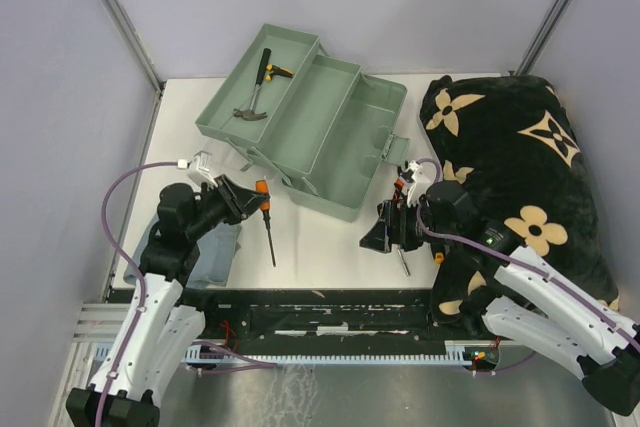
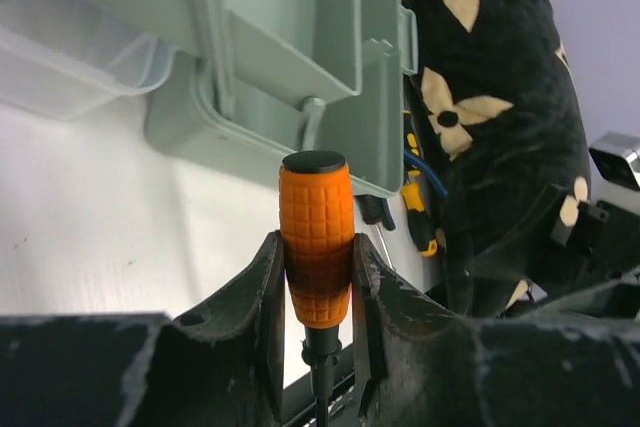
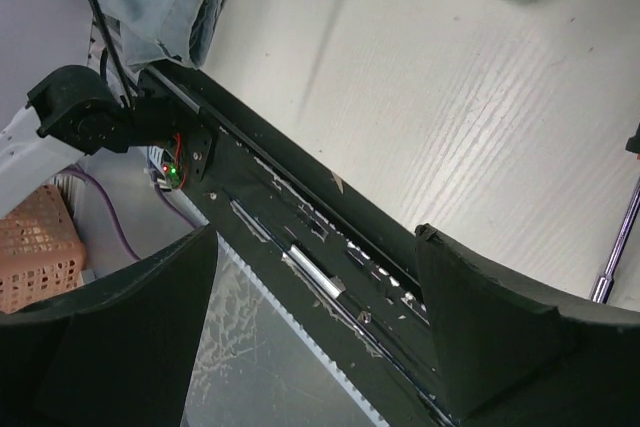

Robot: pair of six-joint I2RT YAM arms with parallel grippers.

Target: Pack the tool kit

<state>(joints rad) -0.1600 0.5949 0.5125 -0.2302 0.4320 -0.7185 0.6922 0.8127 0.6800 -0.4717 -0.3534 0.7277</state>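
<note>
The left gripper will next lift outward over the middle tray, which is empty and beside the hammer's tray, and then lower the screwdriver into it.
The pale green toolbox stands open mid-table with its trays folded out. A small hammer lies in its far-left tray. My left gripper is shut on the orange handle of a screwdriver, its black shaft pointing toward the near edge. In the left wrist view the handle sits between the fingers, in front of the toolbox. My right gripper is open and empty, right of the toolbox front; in its wrist view the gripper hangs over the table's near edge.
A black blanket with beige flowers fills the right side. A few loose tools lie between it and the toolbox; the left wrist view shows a yellow-handled one. A folded grey-blue cloth lies near left. A translucent box stands under the toolbox's left tray.
</note>
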